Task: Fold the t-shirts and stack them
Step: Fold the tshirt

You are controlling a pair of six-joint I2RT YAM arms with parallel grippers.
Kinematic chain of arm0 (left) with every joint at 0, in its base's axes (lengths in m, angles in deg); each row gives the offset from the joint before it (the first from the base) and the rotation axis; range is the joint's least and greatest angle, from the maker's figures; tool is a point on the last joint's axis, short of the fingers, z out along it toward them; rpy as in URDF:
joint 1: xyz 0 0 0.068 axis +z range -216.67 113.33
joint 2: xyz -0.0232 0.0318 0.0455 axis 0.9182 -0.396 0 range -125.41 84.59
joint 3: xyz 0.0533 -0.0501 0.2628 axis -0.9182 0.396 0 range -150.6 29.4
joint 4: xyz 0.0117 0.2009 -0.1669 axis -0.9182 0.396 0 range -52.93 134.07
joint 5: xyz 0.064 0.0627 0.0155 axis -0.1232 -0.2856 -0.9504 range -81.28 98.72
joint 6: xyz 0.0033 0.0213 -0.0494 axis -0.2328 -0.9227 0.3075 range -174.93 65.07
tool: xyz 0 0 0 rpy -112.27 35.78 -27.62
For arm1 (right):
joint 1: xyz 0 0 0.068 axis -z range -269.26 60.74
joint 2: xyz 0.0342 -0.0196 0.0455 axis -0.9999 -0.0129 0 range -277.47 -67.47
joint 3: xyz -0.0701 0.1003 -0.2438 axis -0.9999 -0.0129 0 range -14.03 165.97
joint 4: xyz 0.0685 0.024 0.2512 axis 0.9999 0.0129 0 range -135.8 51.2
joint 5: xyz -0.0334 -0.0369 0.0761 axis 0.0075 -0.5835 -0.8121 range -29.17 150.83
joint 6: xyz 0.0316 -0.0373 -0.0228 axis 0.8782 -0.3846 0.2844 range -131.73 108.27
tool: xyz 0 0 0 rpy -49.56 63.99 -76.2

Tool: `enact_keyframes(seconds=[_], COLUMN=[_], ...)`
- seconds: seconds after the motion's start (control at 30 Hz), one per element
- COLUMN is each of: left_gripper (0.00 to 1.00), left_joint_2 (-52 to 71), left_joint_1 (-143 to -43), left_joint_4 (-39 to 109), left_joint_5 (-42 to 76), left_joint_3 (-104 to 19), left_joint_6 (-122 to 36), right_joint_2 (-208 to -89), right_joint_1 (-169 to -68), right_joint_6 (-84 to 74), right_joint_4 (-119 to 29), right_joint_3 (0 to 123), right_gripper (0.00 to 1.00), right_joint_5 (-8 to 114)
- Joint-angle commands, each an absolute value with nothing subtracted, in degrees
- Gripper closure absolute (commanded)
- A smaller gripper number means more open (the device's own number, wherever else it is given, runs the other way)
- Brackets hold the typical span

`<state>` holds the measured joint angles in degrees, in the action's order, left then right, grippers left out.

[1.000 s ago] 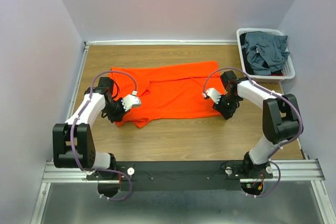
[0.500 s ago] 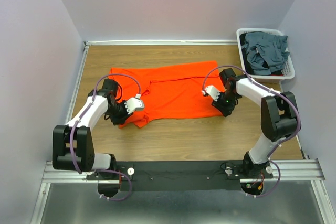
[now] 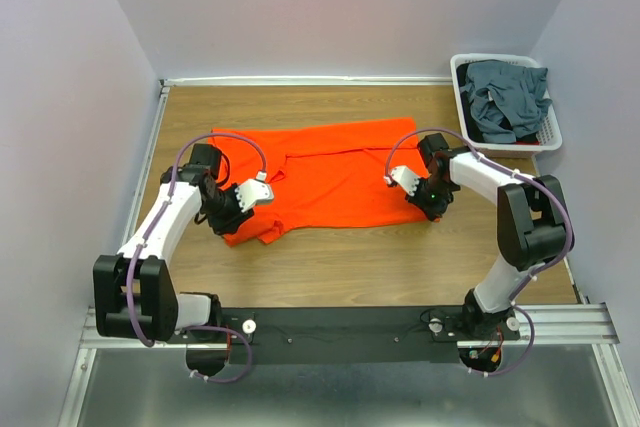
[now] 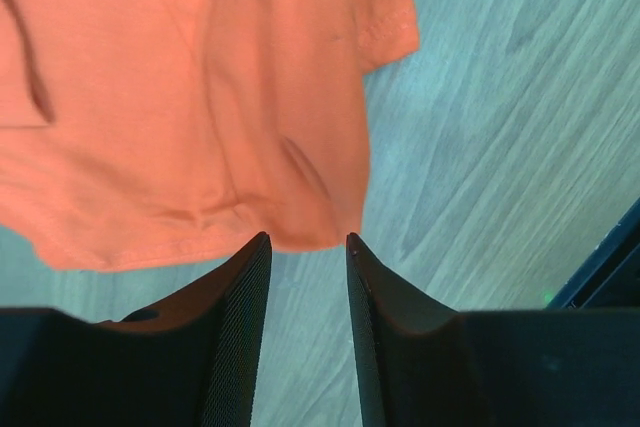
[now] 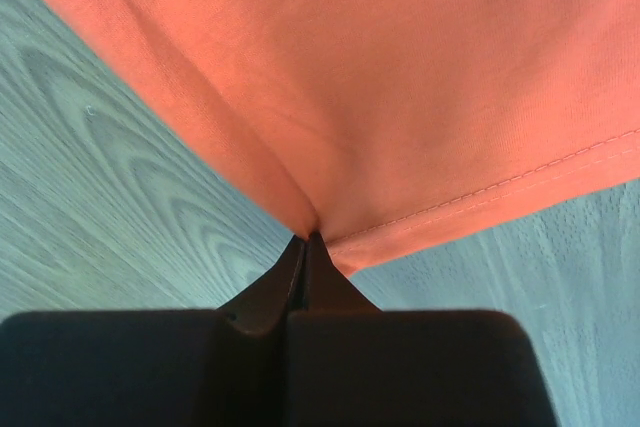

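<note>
I should lower my left gripper to the near corner at the shirt's rumpled end next and close it there. That corner lies just beyond its open fingers.
The bright orange-red t-shirt (image 3: 330, 172) lies spread on the wooden table, its left end rumpled. My left gripper (image 3: 228, 215) is open at the shirt's near left corner; in the left wrist view the shirt (image 4: 200, 97) hangs just beyond its empty fingertips (image 4: 262, 247). My right gripper (image 3: 428, 209) is shut on the shirt's near right hem; the right wrist view shows the cloth (image 5: 400, 77) pinched at the tips of that gripper (image 5: 305, 239). Dark slate t-shirts (image 3: 505, 97) lie heaped in the basket.
A white slatted basket (image 3: 553, 132) stands at the table's back right corner. Bare wooden table (image 3: 350, 257) lies between the shirt and the arm bases. Grey walls close in the back and both sides.
My left arm has swung slightly back left and its gripper sits at the shirt's near left corner. My right gripper has stayed at the right hem.
</note>
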<state>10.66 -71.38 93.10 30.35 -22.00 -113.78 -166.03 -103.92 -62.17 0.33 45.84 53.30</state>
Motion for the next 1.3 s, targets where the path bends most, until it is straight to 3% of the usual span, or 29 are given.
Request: enact_keyframes(seconds=[0.0, 0.3, 0.47, 0.5, 0.7, 1.27], left_gripper=[0.55, 0.53, 0.56, 0.58, 1.00, 1.00], left_joint_2=[10.9, 10.7, 9.7, 9.7, 10.1, 5.4], left_joint_1=[-72.7, -75.7, -75.9, -76.0, -76.1, -69.2], left_joint_4=[94.8, 90.8, 88.0, 87.9, 88.1, 94.4], left_joint_5=[32.6, 29.6, 27.7, 27.6, 26.5, 28.9], left_joint_3=[-23.3, -17.3, -16.2, -16.2, -17.1, -33.0], left_joint_6=[-112.9, -110.0, -109.0, -108.9, -109.2, -113.4], right_joint_2=[-165.6, -164.9, -164.2, -164.2, -163.4, -164.3], right_joint_1=[-104.3, -104.3, -104.3, -104.3, -104.4, -100.7], right_joint_6=[-61.8, -61.6, -61.7, -61.7, -61.5, -62.8], right_joint_4=[-0.2, -0.1, 0.3, 0.4, 1.0, 4.4], right_joint_3=[44.8, 44.9, 45.2, 45.3, 46.1, 57.9], right_gripper=[0.99, 0.99, 0.99, 0.99, 0.99, 0.99], right_joint_5=[53.5, 53.7, 54.1, 54.2, 54.2, 54.4])
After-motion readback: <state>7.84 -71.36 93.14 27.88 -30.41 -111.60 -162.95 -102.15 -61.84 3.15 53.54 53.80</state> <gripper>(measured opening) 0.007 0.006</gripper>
